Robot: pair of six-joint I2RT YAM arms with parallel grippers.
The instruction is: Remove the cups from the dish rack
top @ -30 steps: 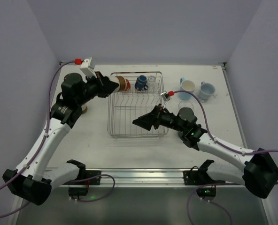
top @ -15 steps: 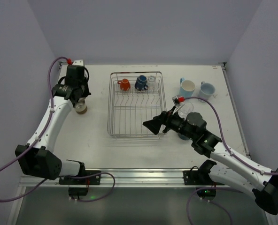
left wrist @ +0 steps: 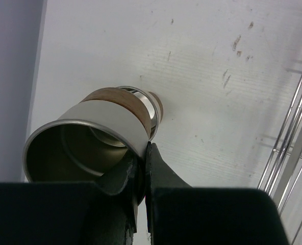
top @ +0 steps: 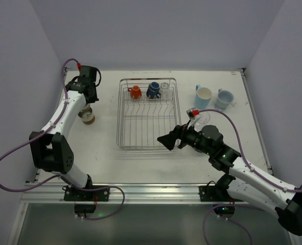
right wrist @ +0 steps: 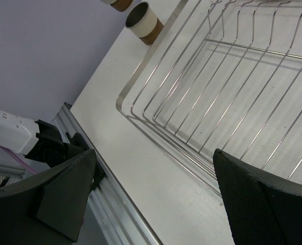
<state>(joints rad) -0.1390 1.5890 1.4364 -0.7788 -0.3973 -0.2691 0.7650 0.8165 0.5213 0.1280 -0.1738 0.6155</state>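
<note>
My left gripper moves down next, sets the held tumbler's base into the second tumbler's opening below, and releases the cream-and-brown tumbler's rim.
My left gripper is at the far left of the table. In the left wrist view it is shut on the rim wall of a cream-and-brown tumbler, one finger inside and one outside. A second tumbler stands beneath it. The dish rack holds an orange mug, a dark blue mug and a clear glass in its far row. My right gripper is open and empty over the rack's near right corner.
Two light blue mugs stand on the table right of the rack. A clear glass stands by my right arm. The right wrist view shows both tumblers beyond the rack and the table's near rail.
My left arm carried the tumbler from over the rack's far left corner out to the far left of the table, beside the other tumbler. My right gripper drew back from the rack's middle to its near right corner.
</note>
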